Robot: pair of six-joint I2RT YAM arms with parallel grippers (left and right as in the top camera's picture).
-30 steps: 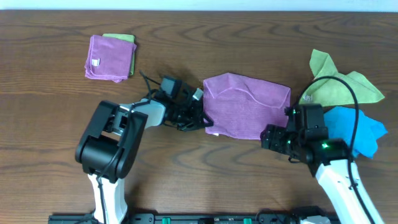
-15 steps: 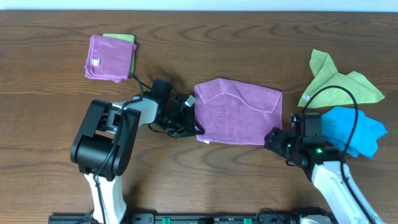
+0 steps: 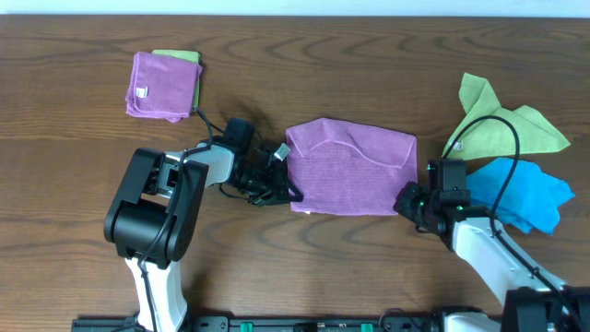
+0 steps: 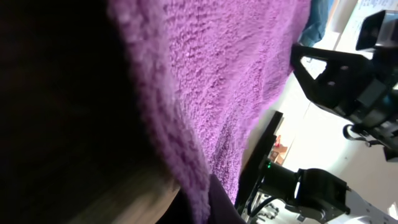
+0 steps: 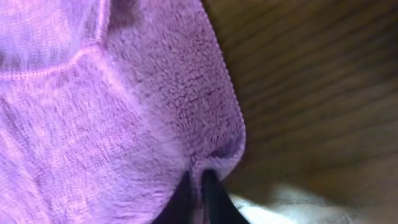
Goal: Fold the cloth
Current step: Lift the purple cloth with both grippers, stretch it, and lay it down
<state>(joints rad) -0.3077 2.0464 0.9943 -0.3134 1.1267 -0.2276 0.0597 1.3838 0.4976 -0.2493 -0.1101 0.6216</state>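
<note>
Next, my right gripper needs to raise the cloth's corner, draw it back a little and release it in the air, to drop onto the bare wood just behind the gripper, to straighten the cloth's curved fold.
The purple cloth [image 3: 351,167] lies folded over on the table's middle, with a curved fold line near its top. My left gripper [image 3: 284,189] is shut on the cloth's near-left corner; its wrist view is filled by purple pile [image 4: 211,81] pinched beside a dark finger [image 4: 221,208]. My right gripper [image 3: 406,198] is shut on the cloth's near-right corner. In the right wrist view two dark fingertips [image 5: 211,190] pinch the hem of the cloth [image 5: 124,124] over the brown wood.
A folded purple cloth on a green one [image 3: 163,85] sits at the back left. A crumpled green cloth [image 3: 502,124] and a blue cloth [image 3: 525,189] lie at the right, close behind my right arm.
The purple cloth was drawn leftward by my left gripper. My right gripper, open a moment ago, has moved down to the cloth's near-right corner and shut on it.
</note>
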